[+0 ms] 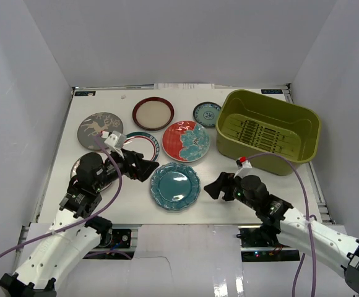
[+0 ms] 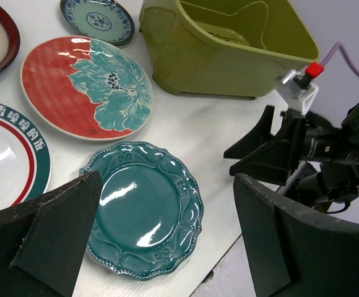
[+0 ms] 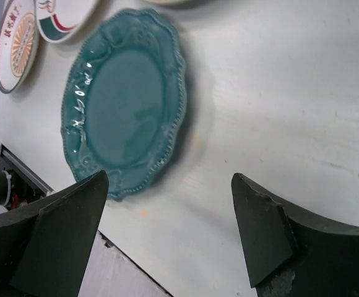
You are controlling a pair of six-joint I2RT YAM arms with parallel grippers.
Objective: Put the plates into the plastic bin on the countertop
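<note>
The teal plate's closest rim [image 1: 198, 187] [image 3: 172, 139] is raised enough for a finger to go under it. My right gripper needs to move down to the left in the top view to that rim of the plate.
The teal scalloped plate [image 1: 175, 185] lies near the front edge of the white countertop [image 1: 220, 158]. My left gripper [image 1: 151, 168] is open just left of it. My right gripper [image 1: 214, 187] is open just right of it. Both are empty. In the left wrist view the plate [image 2: 143, 210] lies between and below my open left gripper [image 2: 167, 185]. In the right wrist view it [image 3: 124, 108] lies ahead and left of my open right gripper [image 3: 170, 179]. The olive-green bin [image 1: 269, 131] stands empty at the back right. The floral plate [image 1: 185, 141] lies beside it.
The grey deer plate [image 1: 99, 130], the red-rimmed cream plate [image 1: 153, 113] and the small teal-rimmed plate [image 1: 207, 114] lie at the back. The striped-rim plate [image 1: 143, 143] and the orange sunburst plate [image 3: 17, 37] lie partly under my left arm. White walls enclose the countertop.
</note>
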